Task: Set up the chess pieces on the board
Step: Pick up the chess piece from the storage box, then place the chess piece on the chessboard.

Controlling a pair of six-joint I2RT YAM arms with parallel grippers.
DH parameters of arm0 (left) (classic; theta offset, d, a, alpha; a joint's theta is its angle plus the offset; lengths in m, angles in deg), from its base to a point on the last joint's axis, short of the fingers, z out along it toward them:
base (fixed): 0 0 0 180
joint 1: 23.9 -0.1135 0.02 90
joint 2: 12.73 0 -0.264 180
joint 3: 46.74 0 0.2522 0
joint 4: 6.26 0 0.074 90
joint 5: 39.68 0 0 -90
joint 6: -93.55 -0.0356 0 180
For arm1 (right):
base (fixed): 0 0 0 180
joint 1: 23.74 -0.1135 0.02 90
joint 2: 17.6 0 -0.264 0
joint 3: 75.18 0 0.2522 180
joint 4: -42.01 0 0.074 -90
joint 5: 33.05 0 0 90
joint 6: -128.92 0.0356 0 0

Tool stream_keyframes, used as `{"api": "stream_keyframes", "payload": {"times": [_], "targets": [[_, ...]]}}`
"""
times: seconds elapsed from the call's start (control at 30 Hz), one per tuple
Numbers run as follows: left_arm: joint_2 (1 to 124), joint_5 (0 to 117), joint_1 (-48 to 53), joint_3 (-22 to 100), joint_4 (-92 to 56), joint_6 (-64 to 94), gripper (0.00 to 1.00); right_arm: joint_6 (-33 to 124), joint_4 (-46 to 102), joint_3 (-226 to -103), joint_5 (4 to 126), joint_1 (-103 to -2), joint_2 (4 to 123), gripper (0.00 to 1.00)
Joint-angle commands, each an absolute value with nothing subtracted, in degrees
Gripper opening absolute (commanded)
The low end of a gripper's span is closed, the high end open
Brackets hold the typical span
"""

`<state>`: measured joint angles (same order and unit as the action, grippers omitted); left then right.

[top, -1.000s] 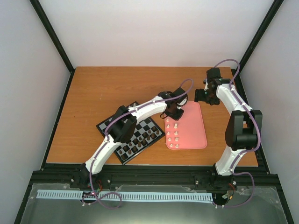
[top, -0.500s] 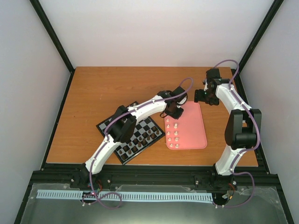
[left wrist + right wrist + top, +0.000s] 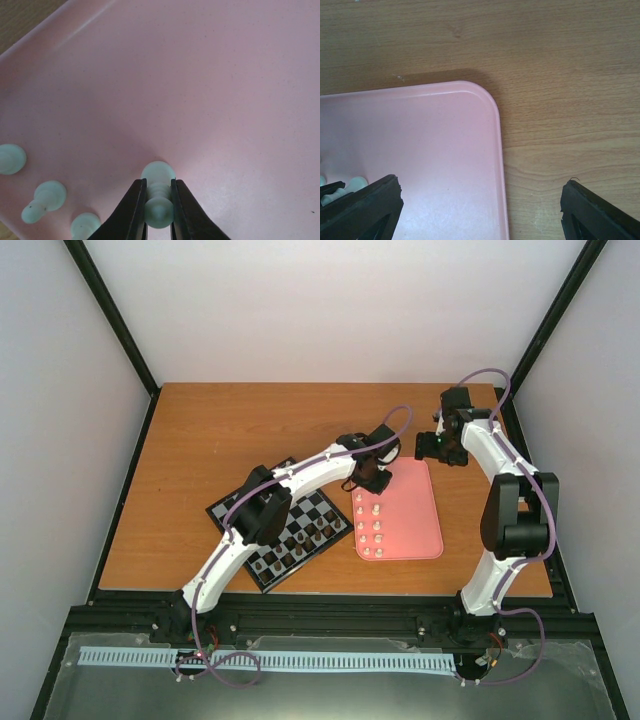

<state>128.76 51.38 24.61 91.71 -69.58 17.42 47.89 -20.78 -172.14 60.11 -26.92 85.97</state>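
Observation:
Next, my left gripper lifts, crosses left in the top view to the board's edge opposite the dark brown pieces, lowers and releases the cream-white back-row chess piece there.
The board (image 3: 232, 505) lies left of centre with dark brown pieces on it. Several cream-white chess pieces (image 3: 372, 528) stand on the left side of the pink tray (image 3: 412, 512). My left gripper (image 3: 372, 478) is over the tray's far left corner. In the left wrist view it (image 3: 159, 200) is shut on a cream-white back-row chess piece that stands on the tray. Some pawns (image 3: 46, 199) stand to the left. My right gripper (image 3: 432, 446) hovers over the tray's far right corner (image 3: 485, 95), open wide and empty.
The dark brown pieces (image 3: 296, 548) fill the board's near rows. Bare wooden table (image 3: 230, 430) lies behind and left of the board. The left arm (image 3: 300, 475) stretches over the board.
The left gripper has edged slightly back towards the tray's far left corner. The right gripper has barely shifted.

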Motion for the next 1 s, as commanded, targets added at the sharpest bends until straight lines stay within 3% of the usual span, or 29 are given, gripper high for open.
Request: {"api": "stream_keyframes", "payload": {"times": [0.0, 0.3, 0.6, 0.73, 0.97], "targets": [[125.96, 51.14, 23.59, 94.65, -71.36, 17.52, 0.01, 47.45, -20.47, -173.60, 60.77, -26.60, 87.32, 0.86], [109.06, 44.71, 19.28, 88.07, -77.09, 16.99, 0.01, 47.63, -19.96, -173.50, 63.03, -26.56, 88.01, 0.86], [81.05, 40.06, 6.70, 53.59, -72.86, 24.49, 0.01, 47.41, -19.67, -172.98, 65.88, -26.89, 89.25, 0.86], [78.82, 40.67, 1.86, 44.70, -70.62, 24.75, 0.01, 47.00, -20.01, -173.61, 65.90, -27.60, 89.62, 0.86], [82.62, 43.13, -3.63, 41.64, -65.26, 24.30, 0.01, 46.39, -21.46, -175.60, 65.46, -29.01, 90.82, 0.87]]}}
